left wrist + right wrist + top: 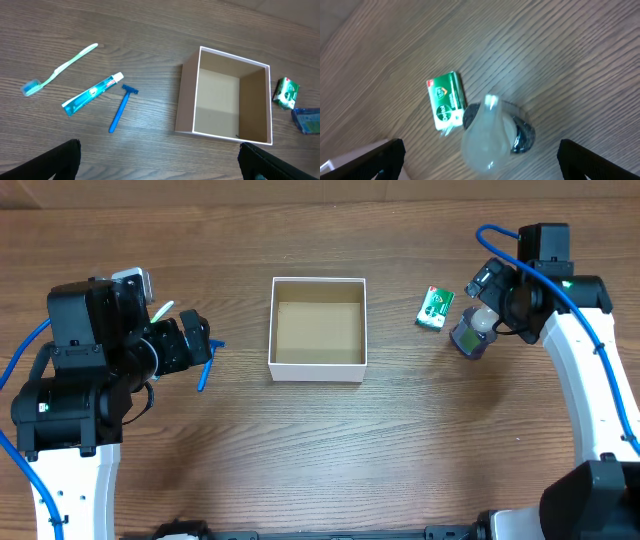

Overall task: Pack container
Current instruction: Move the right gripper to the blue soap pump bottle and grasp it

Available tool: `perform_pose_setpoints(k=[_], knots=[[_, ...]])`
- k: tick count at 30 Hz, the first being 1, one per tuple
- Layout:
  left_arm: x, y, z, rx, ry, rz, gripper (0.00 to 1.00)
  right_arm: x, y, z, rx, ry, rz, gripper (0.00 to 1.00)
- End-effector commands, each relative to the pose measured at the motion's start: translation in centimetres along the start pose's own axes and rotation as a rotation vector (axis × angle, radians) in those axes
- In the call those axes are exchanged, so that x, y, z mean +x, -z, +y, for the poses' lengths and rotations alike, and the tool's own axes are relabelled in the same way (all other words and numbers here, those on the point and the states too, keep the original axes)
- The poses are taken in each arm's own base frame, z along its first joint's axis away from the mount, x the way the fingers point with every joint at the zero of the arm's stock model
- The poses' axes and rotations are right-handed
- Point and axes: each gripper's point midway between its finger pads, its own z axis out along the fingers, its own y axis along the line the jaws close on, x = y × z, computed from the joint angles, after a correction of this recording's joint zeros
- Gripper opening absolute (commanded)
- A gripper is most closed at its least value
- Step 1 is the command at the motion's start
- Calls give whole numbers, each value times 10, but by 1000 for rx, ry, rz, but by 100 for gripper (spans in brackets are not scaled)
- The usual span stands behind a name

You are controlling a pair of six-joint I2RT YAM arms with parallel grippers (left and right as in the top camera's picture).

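The right gripper moves down over the bottle next and closes its fingers on the clear cap (pixel 484 319) (pixel 492 132), because that upright cap stands just below the gap between them.
The container (pixel 318 368) is a square white box with a brown inside, empty, at the table's middle. It also shows in the left wrist view (pixel 184 102). My left gripper (pixel 198 340) is open and empty, to the left of the box. In the left wrist view it (pixel 160 165) hangs above a blue razor (pixel 120 107), a toothpaste tube (pixel 92 93) and a green-and-white toothbrush (pixel 57 70) lying on the table. My right gripper (pixel 482 288) is open and empty above a small blue bottle with a clear cap (pixel 492 132), which stands between its fingers (pixel 480 160).
A small green-and-white packet (pixel 435 308) lies right of the box, next to the bottle (pixel 470 337); it also shows in the right wrist view (pixel 445 100). In the overhead view my left arm hides most of the tube and the toothbrush.
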Motion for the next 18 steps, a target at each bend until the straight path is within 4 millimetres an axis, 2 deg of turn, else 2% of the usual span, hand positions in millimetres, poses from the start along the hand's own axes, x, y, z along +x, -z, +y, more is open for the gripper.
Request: perform_pose_setpoints(k=[1, 7, 13, 18], knots=[[-6, 4, -4, 19, -24, -12, 100, -13, -6, -9, 39, -41, -29, 100], [-6, 4, -4, 19, -23, -12, 100, -11, -16, -11, 55, -41, -12, 100], [-6, 3, -4, 19, -23, -11, 100, -6, -37, -13, 82, -36, 24, 99], [-6, 3, -4, 19, -23, -11, 100, -6, -43, -12, 85, -35, 26, 91]])
